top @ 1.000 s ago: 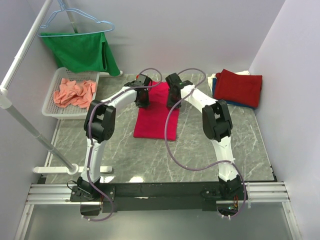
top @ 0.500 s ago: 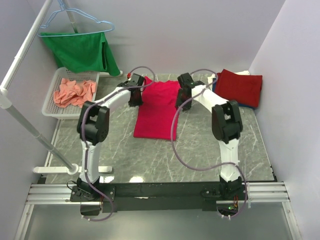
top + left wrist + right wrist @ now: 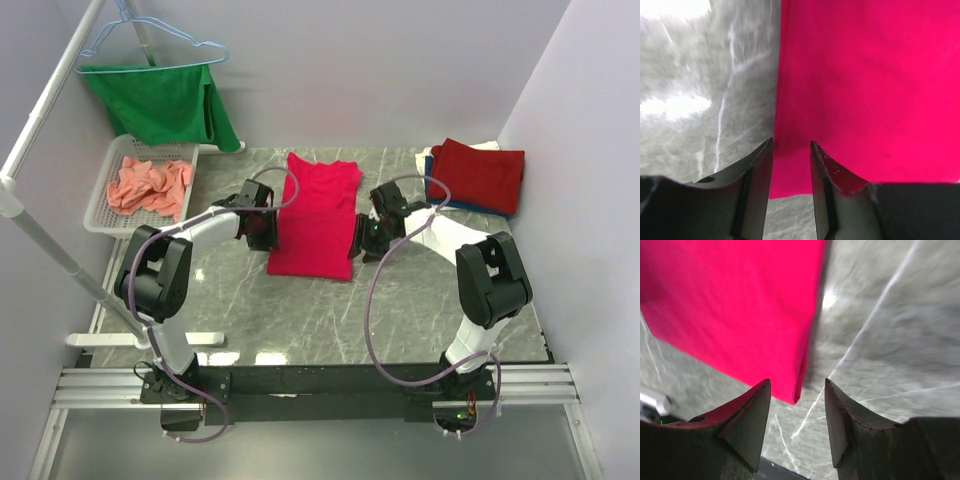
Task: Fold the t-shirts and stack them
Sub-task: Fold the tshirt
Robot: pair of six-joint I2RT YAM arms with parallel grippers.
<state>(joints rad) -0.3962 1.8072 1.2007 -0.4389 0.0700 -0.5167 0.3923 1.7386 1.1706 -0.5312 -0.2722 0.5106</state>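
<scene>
The shirt's near corner (image 3: pixel 271 271) (image 3: pixel 782 189) still lies flat below the open fingers, so my left gripper comes down and back over that corner next and closes.
A bright pinkish-red t-shirt (image 3: pixel 316 215) lies flat, folded into a long strip, at the middle of the table. My left gripper (image 3: pixel 262 228) hovers at its left edge near the near corner. In the left wrist view this gripper (image 3: pixel 791 150) is open, and the shirt (image 3: pixel 865 75) lies below the gap, unpinched. My right gripper (image 3: pixel 368 236) is at the strip's right edge. In its own view it (image 3: pixel 796 390) stands open over the shirt's near corner (image 3: pixel 740 305). A dark red t-shirt (image 3: pixel 478 174) tops a folded stack with blue and white cloth showing beneath. A salmon-orange t-shirt (image 3: pixel 150 185) lies crumpled in a basket.
The white basket (image 3: pixel 100 215) sits at the back left. A green cloth (image 3: pixel 165 100) hangs on a hanger from a white rack whose pole (image 3: pixel 70 265) slants down the left side. Grey marble tabletop (image 3: pixel 420 300) shows in front of the strip.
Both grippers let go of the shirt's far end, opened, and drew back along its sides toward the near end. The far end now lies flat, the neckline showing.
</scene>
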